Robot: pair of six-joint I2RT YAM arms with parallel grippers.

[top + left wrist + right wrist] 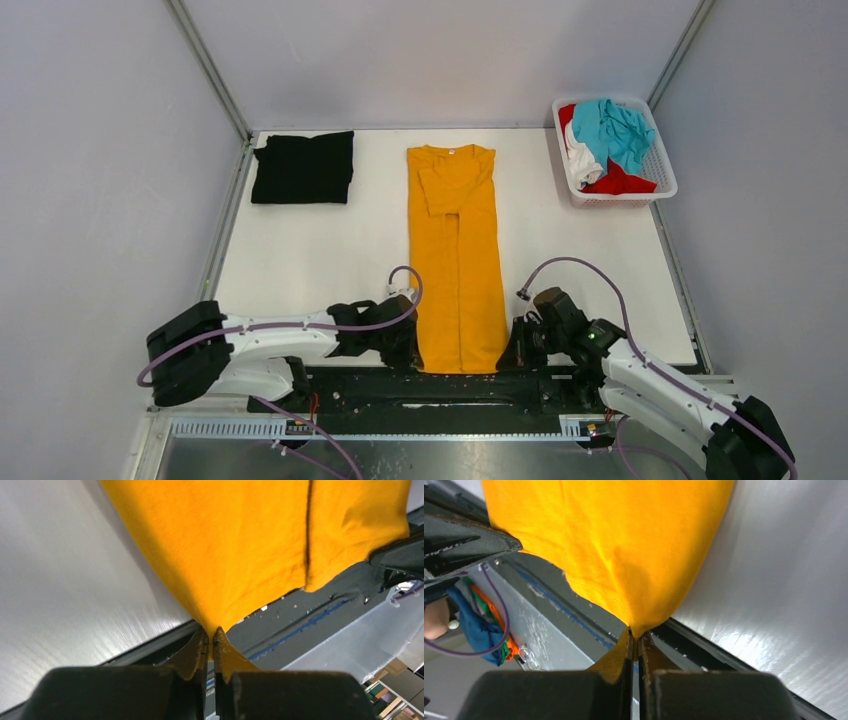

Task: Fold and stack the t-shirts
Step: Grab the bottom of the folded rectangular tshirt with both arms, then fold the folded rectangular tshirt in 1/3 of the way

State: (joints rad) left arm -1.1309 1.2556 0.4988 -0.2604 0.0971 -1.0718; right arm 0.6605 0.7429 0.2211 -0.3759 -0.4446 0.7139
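Note:
The shirt still lies long. My right gripper will next carry its hem corner up and outward, then release it above the shirt's edge [488,214], so that it drops beside the folded sleeve.
The large orange-yellow t-shirt [457,255] lies as a long narrow strip down the table's middle, sides and sleeves folded in, collar at the far end. My left gripper [408,345] is shut on its near left hem corner [212,622]. My right gripper [512,350] is shut on its near right hem corner [636,622]. Both corners are lifted slightly at the table's near edge. A folded black t-shirt [303,167] lies at the far left. The teal [612,130], red [620,182] and white [578,165] t-shirts are crumpled in the basket.
The white slotted basket [662,172] stands at the far right corner. The black base rail [450,388] of the arms runs along the near edge, just under the shirt's hem. Grey walls close in the table on three sides.

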